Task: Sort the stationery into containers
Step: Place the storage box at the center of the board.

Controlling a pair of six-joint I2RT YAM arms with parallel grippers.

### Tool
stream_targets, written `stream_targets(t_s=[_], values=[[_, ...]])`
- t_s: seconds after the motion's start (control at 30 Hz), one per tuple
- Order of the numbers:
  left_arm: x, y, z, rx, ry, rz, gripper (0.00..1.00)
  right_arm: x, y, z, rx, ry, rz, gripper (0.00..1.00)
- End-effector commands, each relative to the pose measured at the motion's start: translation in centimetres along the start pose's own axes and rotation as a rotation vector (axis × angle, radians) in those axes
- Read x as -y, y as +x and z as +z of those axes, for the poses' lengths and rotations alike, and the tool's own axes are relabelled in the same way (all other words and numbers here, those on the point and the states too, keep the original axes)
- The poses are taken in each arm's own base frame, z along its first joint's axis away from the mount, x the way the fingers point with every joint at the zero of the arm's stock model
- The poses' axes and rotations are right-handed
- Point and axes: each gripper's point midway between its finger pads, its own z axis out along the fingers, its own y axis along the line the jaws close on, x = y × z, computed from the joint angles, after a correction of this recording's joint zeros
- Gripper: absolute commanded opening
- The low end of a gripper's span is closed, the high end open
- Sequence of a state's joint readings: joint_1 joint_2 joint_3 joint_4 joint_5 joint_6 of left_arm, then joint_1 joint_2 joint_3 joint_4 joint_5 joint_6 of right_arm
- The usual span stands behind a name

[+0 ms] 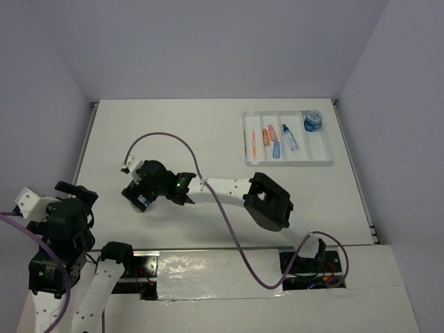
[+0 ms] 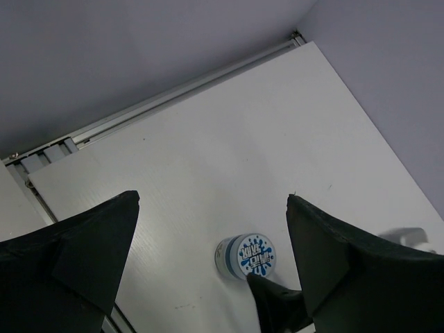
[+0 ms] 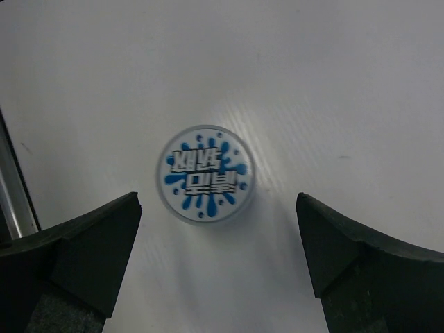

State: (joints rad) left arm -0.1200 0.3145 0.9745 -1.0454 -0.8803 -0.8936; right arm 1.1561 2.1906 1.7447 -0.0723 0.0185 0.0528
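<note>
My right gripper lowers over the round blue tub next until the open fingers are at its sides, since they still hang above its blue-splash top.
A round blue tub with a blue-splash white top stands upright on the table. My right gripper is open above it, one finger on either side, not touching it. In the top view the right gripper reaches across to the left middle and hides most of the tub. The left wrist view shows the same tub, with a dark right-gripper finger beside it. My left gripper is open and empty, well back from the tub. The white tray at the far right holds a second tub, a bottle, capsules and an orange pen.
The left arm is folded at the near left corner. A purple cable loops over the right arm. A metal rail runs along the table's edge. Grey walls close in the table at the back and on both sides.
</note>
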Motion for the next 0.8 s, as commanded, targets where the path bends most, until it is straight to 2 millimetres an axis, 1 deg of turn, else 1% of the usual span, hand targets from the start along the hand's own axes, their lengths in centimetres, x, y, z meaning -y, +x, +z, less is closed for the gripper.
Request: stream_targets(t_s=[0.0, 0.13, 0.17, 0.23, 0.27, 0.37, 0.4, 0.53, 0.6, 0.63, 0.67, 0.7, 0.73, 0.77], values=[[2.2, 0.1, 0.5, -0.015, 0.067, 0.045, 0.99, -2.2, -2.9, 0.3, 0.068, -0.034, -0.057, 1.0], [2.7, 0.3, 0.6, -0.026, 0.089, 0.069, 0.99, -2.5, -1.9, 1.1, 0.052, -0.048, -0.048, 1.0], [2.8, 0.3, 0.6, -0.025, 0.094, 0.067, 0.99, -3.0, -1.3, 1.4, 0.041, -0.073, -0.052, 1.0], [2.9, 0.4, 0.5, -0.026, 0.106, 0.07, 0.99, -3.3, -0.9, 1.9, 0.023, -0.071, -0.064, 1.0], [3.0, 0.4, 0.5, -0.026, 0.112, 0.07, 0.99, -3.1, -0.1, 2.5, -0.001, -0.06, -0.065, 1.0], [3.3, 0.4, 0.5, -0.03, 0.133, 0.078, 0.99, -3.0, 0.8, 3.5, -0.018, -0.057, -0.066, 1.0], [3.5, 0.5, 0.5, -0.03, 0.138, 0.084, 0.99, -2.5, 0.9, 3.8, -0.02, -0.032, -0.065, 1.0], [3.9, 0.7, 0.6, -0.044, 0.149, 0.101, 0.99, -2.5, 2.1, 5.2, -0.05, -0.036, -0.066, 1.0], [4.0, 0.8, 0.6, -0.045, 0.155, 0.104, 0.99, -2.8, 2.3, 5.5, -0.052, -0.04, -0.068, 0.98], [4.1, 0.8, 0.6, -0.047, 0.161, 0.105, 0.99, -2.5, 2.5, 5.5, -0.046, -0.028, -0.068, 0.96], [4.2, 0.9, 0.6, -0.047, 0.165, 0.11, 0.99, -2.4, 2.4, 5.5, -0.037, -0.026, -0.067, 0.9], [4.3, 0.8, 0.6, -0.045, 0.173, 0.108, 0.99, -2.5, 1.6, 5.1, -0.016, -0.028, -0.066, 0.7], [4.4, 0.9, 0.5, -0.048, 0.182, 0.109, 0.99, -2.2, 1.9, 5.0, 0.002, -0.018, -0.065, 0.6], [4.5, 0.9, 0.6, -0.049, 0.185, 0.115, 0.99, -2.2, 1.6, 4.7, 0.018, -0.015, -0.064, 0.52]])
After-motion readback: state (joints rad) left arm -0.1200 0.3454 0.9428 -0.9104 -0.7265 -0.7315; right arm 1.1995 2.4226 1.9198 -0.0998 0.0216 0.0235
